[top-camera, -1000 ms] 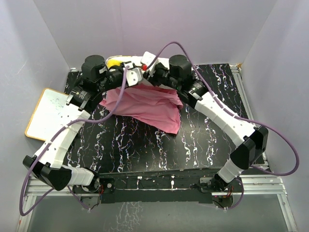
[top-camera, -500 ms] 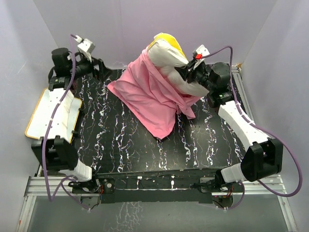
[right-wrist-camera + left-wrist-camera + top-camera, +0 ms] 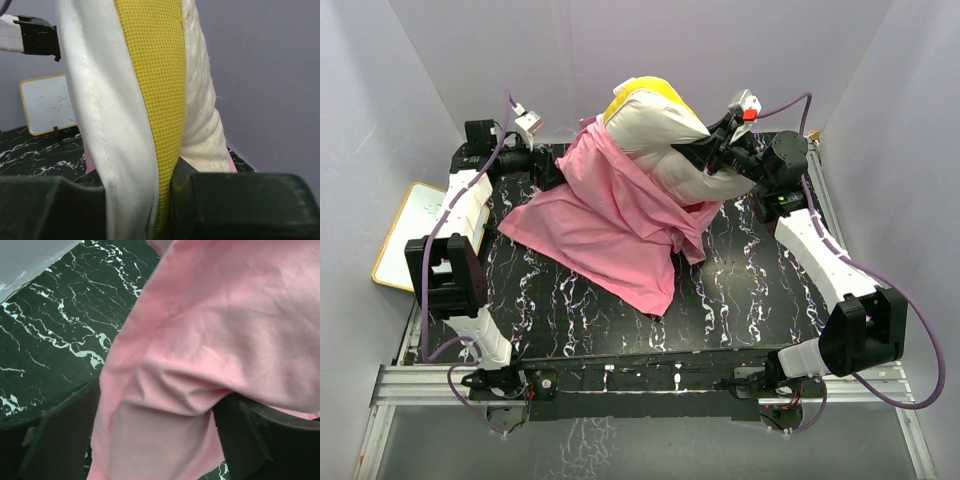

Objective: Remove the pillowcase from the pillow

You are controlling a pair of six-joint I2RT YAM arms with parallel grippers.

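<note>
My right gripper lowers the pillow's edge (image 3: 142, 202) and draws it back next, fingers tipping downward, before releasing it, because the pillow is held off the table.
The white pillow (image 3: 655, 125) with a yellow band (image 3: 620, 100) is held up off the table at the back centre. My right gripper (image 3: 698, 152) is shut on its lower right edge. In the right wrist view, the yellow band (image 3: 157, 100) runs up between my fingers (image 3: 140, 180). The plain pink pillowcase (image 3: 610, 220) hangs from the pillow's lower end and spreads forward and left over the table. My left gripper (image 3: 548, 172) is at its far left edge. Its jaws stand apart, with pink fabric (image 3: 200, 330) lying between them (image 3: 160, 410).
A white board with a yellow frame (image 3: 405, 230) lies off the table's left edge, and it also shows in the right wrist view (image 3: 47, 102). The black marbled table (image 3: 750, 290) is ringed by grey walls. The left arm (image 3: 460, 210) runs along the left edge.
My left gripper has come in from the far left corner to the pillowcase's edge. The pillowcase has spread further left. The pillow, lifted since a second ago, now leans more to the left.
</note>
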